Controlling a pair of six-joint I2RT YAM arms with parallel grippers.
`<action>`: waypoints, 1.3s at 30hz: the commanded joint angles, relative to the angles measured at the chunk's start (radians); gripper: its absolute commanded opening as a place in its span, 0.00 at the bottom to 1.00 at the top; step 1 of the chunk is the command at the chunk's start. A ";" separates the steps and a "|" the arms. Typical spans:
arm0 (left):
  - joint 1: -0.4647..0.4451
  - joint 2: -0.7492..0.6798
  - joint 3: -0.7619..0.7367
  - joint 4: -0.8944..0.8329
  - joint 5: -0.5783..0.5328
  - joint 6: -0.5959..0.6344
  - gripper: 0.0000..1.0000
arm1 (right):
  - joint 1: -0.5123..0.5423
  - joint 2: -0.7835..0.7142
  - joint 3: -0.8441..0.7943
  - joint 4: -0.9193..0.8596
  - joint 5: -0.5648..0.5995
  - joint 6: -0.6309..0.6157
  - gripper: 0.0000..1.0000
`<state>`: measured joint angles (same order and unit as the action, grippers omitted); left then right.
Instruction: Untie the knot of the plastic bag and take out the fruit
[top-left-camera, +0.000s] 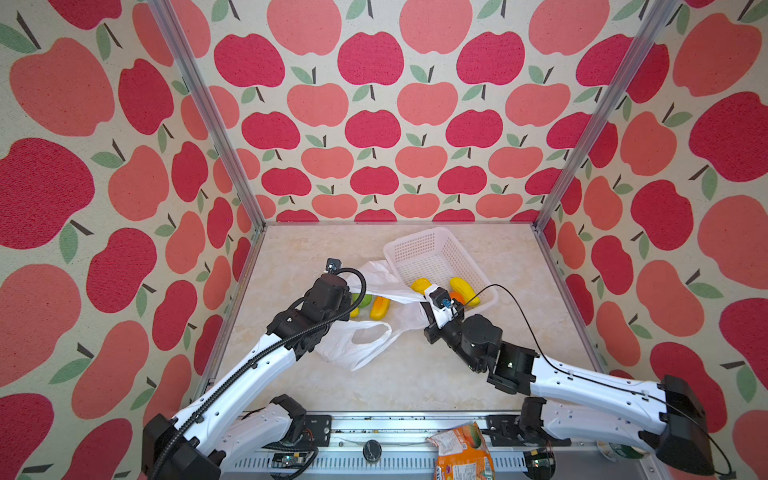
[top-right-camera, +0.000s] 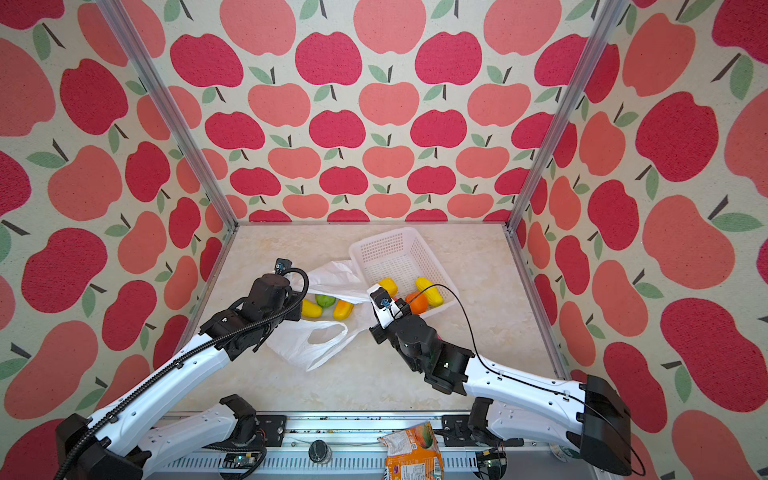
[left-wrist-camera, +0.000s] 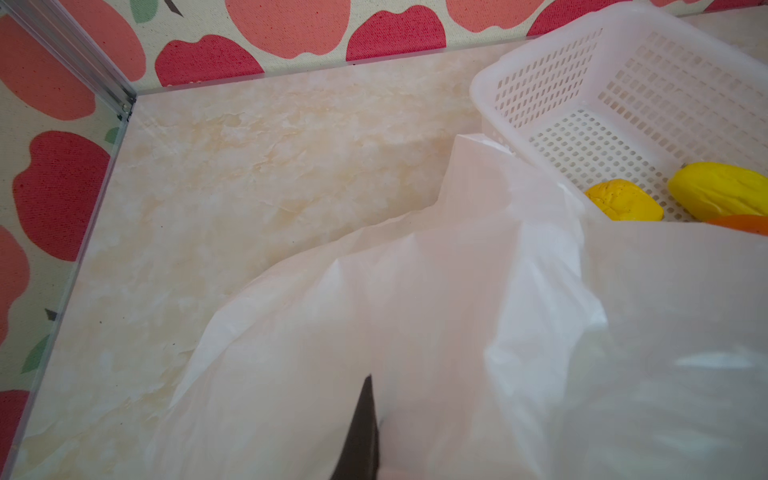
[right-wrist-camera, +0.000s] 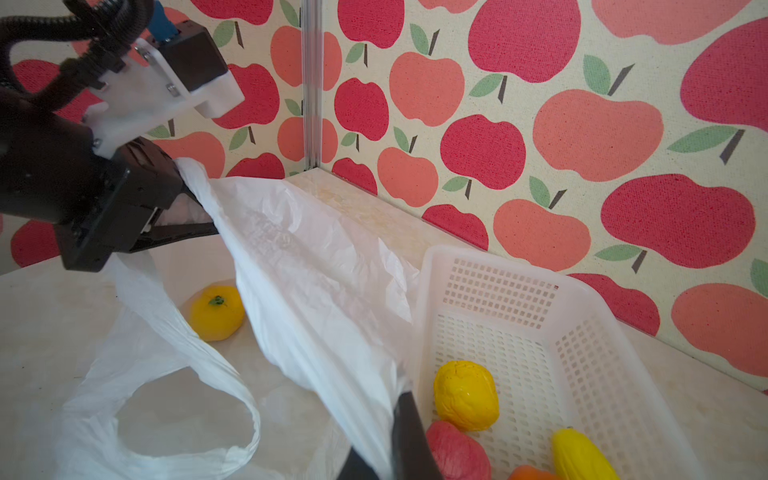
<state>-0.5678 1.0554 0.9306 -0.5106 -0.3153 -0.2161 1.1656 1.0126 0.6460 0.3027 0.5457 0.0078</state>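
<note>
The robot's left gripper should next go down toward the fruits and a little back, then let go of the bag's end, because the fruits lie below the gripper under the raised sheet.
The plastic bag (top-left-camera: 338, 353) (top-right-camera: 291, 349) lies open on the table, one sheet (right-wrist-camera: 311, 282) stretched taut between both grippers. My left gripper (right-wrist-camera: 187, 199) (left-wrist-camera: 374, 399) is shut on the bag's left end, my right gripper (right-wrist-camera: 399, 399) (top-left-camera: 419, 297) on its right end beside the basket. One loop handle (right-wrist-camera: 232, 395) lies loose. The knot is out of view. Under the raised sheet rest three fruits: yellow (top-right-camera: 311, 308), green (top-right-camera: 325, 300), yellow-orange (top-right-camera: 343, 309). The left gripper is hidden under its wrist in both top views.
A white perforated basket (top-left-camera: 415, 237) (top-right-camera: 382, 237) (right-wrist-camera: 498, 257) at the back right holds yellow (right-wrist-camera: 465, 395), red (right-wrist-camera: 457, 453) and orange (top-right-camera: 416, 302) fruit. An orange snack bag (top-left-camera: 461, 451) lies on the front rail. Apple-print walls close three sides.
</note>
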 joint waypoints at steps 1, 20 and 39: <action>0.069 0.094 0.171 -0.010 0.001 0.108 0.00 | -0.067 -0.012 0.016 -0.077 -0.068 0.119 0.00; 0.005 -0.033 0.132 -0.069 0.103 0.062 0.00 | -0.068 0.186 0.030 0.094 -0.085 0.143 0.00; -0.141 -0.053 -0.058 -0.132 -0.084 -0.128 0.47 | 0.146 0.030 -0.020 -0.072 0.133 -0.005 0.60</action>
<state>-0.6998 1.0279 0.8551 -0.6449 -0.3592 -0.3447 1.2770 1.0988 0.5888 0.2752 0.6094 0.0494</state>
